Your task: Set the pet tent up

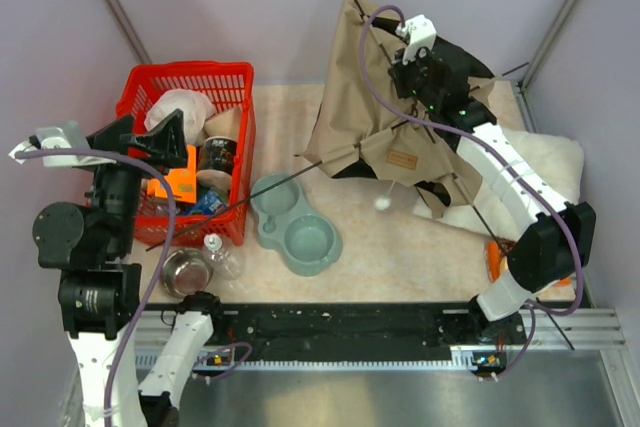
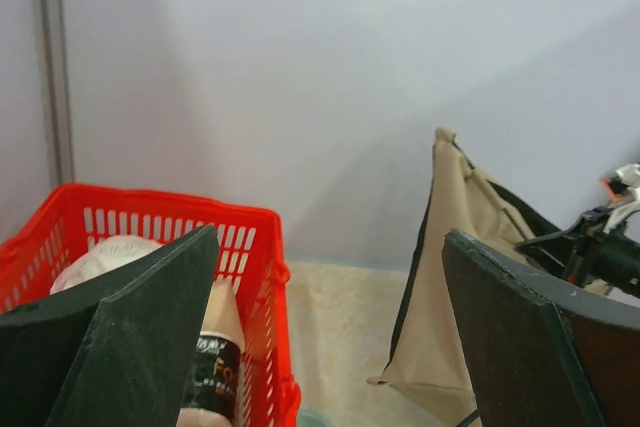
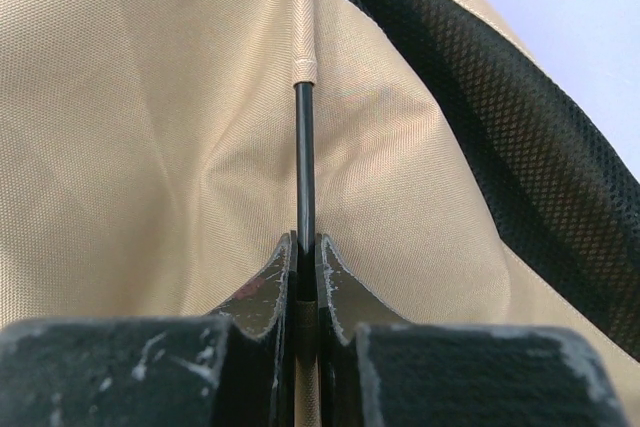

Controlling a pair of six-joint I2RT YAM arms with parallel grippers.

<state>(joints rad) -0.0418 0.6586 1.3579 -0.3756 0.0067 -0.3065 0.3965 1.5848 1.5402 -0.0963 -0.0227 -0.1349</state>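
Note:
I should first move my right gripper slightly outward with the tent (image 1: 375, 112), toward the back wall, and then open it, because the thin dark pole (image 3: 305, 167) already enters its sleeve.
The pet tent (image 1: 375, 112) is a half-raised heap of tan fabric with black lining at the back right of the mat. Its brown label (image 1: 402, 159) and white pompom (image 1: 383, 203) face the front. My right gripper (image 1: 408, 69) is up at the top of the tent, shut on a thin dark pole (image 3: 305, 167) just below the point where it enters a tan sleeve; the pole sits between the fingertips of the right gripper (image 3: 305, 247). Another pole (image 1: 250, 199) slants from the tent toward the basket. My left gripper (image 1: 140, 142) hovers open over the red basket, holding nothing, and in the left wrist view this gripper (image 2: 330, 347) faces the back wall (image 2: 450, 277).
The red basket (image 1: 245, 97) at the left holds a can, a bag and other items. A grey-green double bowl (image 1: 295, 222), a steel bowl (image 1: 185, 269) and a clear bottle (image 1: 222, 255) stand near the front. A fluffy white cushion (image 1: 550, 162) lies behind the right arm.

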